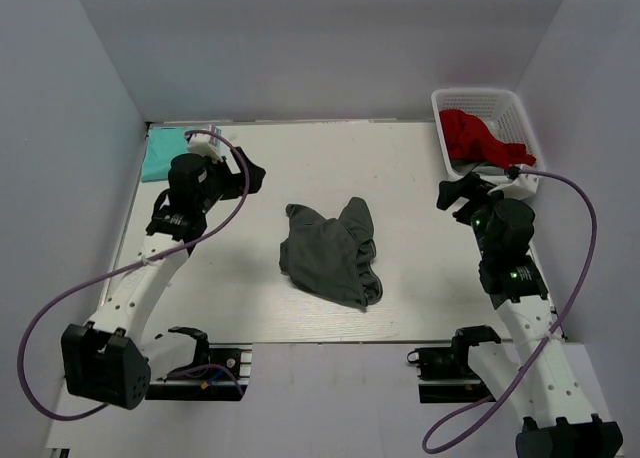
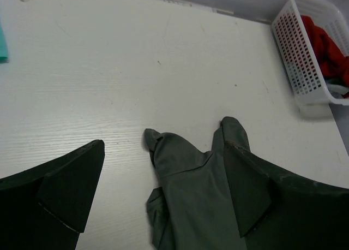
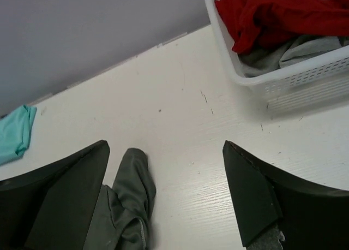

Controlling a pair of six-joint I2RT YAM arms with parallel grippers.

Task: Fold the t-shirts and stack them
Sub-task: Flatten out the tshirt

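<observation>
I should next lower my left gripper, to its right in the top view, onto the grey shirt's corner nearest the teal shirt [image 1: 295, 212] [image 2: 152, 136], because that corner sticks out below my gripper.
The dark charcoal-grey t-shirt [image 1: 332, 255] lies crumpled in a heap at the middle of the table; it also shows in the left wrist view [image 2: 193, 190] and in the right wrist view [image 3: 125, 206]. The teal t-shirt [image 1: 163, 154] lies folded at the far left corner, behind the left arm; its edge shows in the right wrist view [image 3: 15, 134]. My left gripper [image 1: 255, 175] is open and empty, held left of the grey shirt. My right gripper [image 1: 452, 194] is open and empty, held right of the grey shirt, near the basket.
A white lattice basket [image 1: 530, 143] stands at the far right corner with a red garment [image 1: 478, 136] and a grey cloth inside; it shows in the right wrist view [image 3: 283, 78] too. Grey walls close in the table at the back and sides.
</observation>
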